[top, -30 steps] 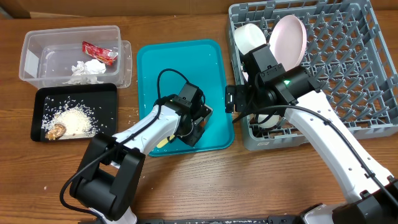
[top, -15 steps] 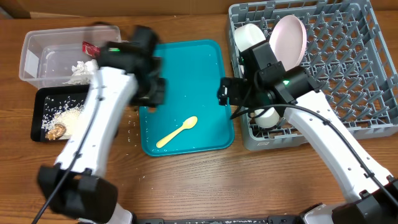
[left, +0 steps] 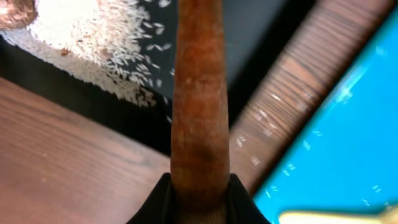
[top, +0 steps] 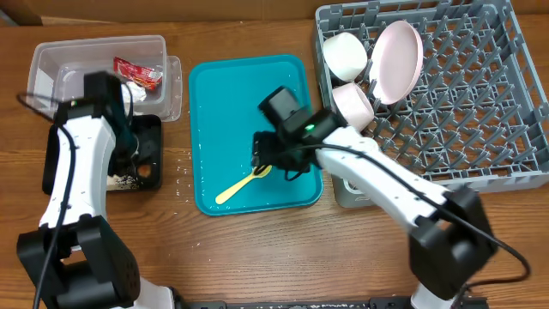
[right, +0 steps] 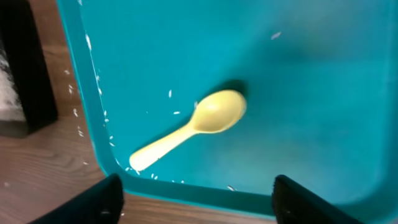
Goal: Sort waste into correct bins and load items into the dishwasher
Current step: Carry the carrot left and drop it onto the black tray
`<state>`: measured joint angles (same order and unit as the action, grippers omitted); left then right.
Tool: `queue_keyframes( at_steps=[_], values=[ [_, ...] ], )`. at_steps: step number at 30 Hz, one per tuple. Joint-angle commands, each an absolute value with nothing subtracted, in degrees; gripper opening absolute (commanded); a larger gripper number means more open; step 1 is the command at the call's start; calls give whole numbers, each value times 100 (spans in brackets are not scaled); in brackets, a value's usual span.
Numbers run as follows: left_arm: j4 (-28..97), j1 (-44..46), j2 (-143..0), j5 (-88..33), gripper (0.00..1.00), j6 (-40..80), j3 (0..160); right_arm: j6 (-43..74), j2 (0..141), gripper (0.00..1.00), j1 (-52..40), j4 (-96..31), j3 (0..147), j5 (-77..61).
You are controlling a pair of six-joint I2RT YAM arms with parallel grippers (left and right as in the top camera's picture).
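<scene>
The carrot stick (left: 199,112) will go with the other food next: my left gripper will move down to the black tray's bare bottom beside the rice and let go of it there.
My left gripper (left: 199,202) is shut on a thin orange-brown carrot stick (left: 199,112). It hangs over the right edge of the shallow black tray (top: 153,129), which holds white rice (left: 93,46) and a brown lump (left: 13,11). The pale yellow spoon (top: 241,183) lies flat in the teal tray (top: 223,94). My right gripper (top: 273,160) hovers open just above it, with the spoon (right: 193,127) ahead of its spread fingers (right: 109,193). A plate (top: 396,58) and two bowls, one white and one pink, stand in the grey dish rack (top: 480,103).
The clear tub (top: 64,81) at the back left holds a red wrapper (top: 137,72). Loose rice grains dot the teal tray's left rim (right: 93,124) and the wooden table (top: 180,167) between the trays. The right arm spans the teal tray's right edge and the rack's front corner.
My left arm swung from the teal tray to the black tray with the carrot stick. My right arm left the rack, where a second bowl now stands, and came over the spoon.
</scene>
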<state>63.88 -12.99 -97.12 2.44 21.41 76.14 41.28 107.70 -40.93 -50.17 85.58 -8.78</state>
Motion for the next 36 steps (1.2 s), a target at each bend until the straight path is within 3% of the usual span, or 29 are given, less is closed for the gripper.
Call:
queue_keyframes(
  at_steps=[1,14,16,18,22,26,30,35,36],
  values=[
    [5911,-1599,-9629,357,4,2445,7067,4630,11067,76,-4311,-4792,8545,-862],
    [3859,-1835,-9633,615,4,2443,5946,4984,11961,72,-4536,-4303,8547,-1385],
    [3677,-1835,-9633,639,8,2443,5815,4982,11963,70,-4536,-4219,8545,-1378],
    [3505,-1835,-9633,642,14,2443,5677,4993,11990,67,-4541,-4093,8547,-1374],
    [3315,-1835,-9633,639,36,2443,5513,5113,12164,63,-4536,-4003,8547,-1321],
    [3304,-1835,-9633,637,71,2443,5500,5148,12440,50,-4525,-3905,8547,-1653],
    [3286,-1835,-9633,637,97,2445,5500,5144,12486,38,-4497,-3916,8547,-1682],
    [3273,-1835,-9631,436,100,2445,5564,5096,12486,4,-4364,-4176,8676,-1684],
    [3275,-1831,-9629,257,100,2443,5618,5070,12484,4,-4322,-4237,8722,-1684]
  ],
)
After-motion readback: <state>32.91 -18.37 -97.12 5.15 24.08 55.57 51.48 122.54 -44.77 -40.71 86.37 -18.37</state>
